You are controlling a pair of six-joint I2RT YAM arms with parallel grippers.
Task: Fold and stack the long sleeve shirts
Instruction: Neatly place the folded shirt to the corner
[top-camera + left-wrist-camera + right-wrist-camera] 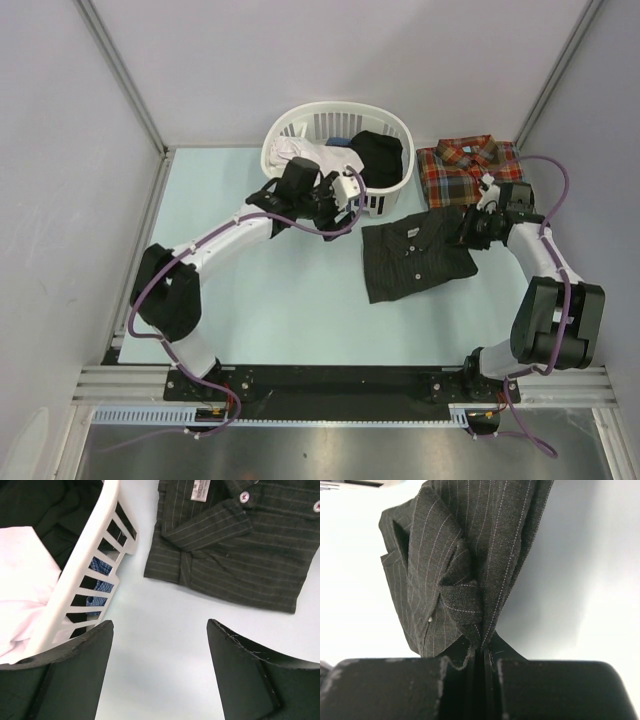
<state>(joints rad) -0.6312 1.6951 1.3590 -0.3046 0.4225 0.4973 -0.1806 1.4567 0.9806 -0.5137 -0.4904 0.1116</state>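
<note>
The red plaid shirt (468,168) already lies folded. So my right gripper will go up, carry the black shirt (412,256) outward, then lower it onto the folded one and let go.
A folded black pinstriped long sleeve shirt (412,256) lies mid-table; it also shows in the left wrist view, shirt (235,550), and in the right wrist view, shirt (465,565). My right gripper (470,228) is shut on its right edge, the cloth bunched between the jaws (481,640). A folded red plaid long sleeve shirt (468,168) lies at the back right. My left gripper (350,192) hovers open beside the basket, left of the black shirt, with nothing but bare table between its fingers (160,630).
A white laundry basket (385,200) stands at the back centre, holding white, blue and black clothes; its slatted wall (95,575) is close to my left finger. Pale green table surface (280,300) lies in front of the shirts. Grey walls enclose the table.
</note>
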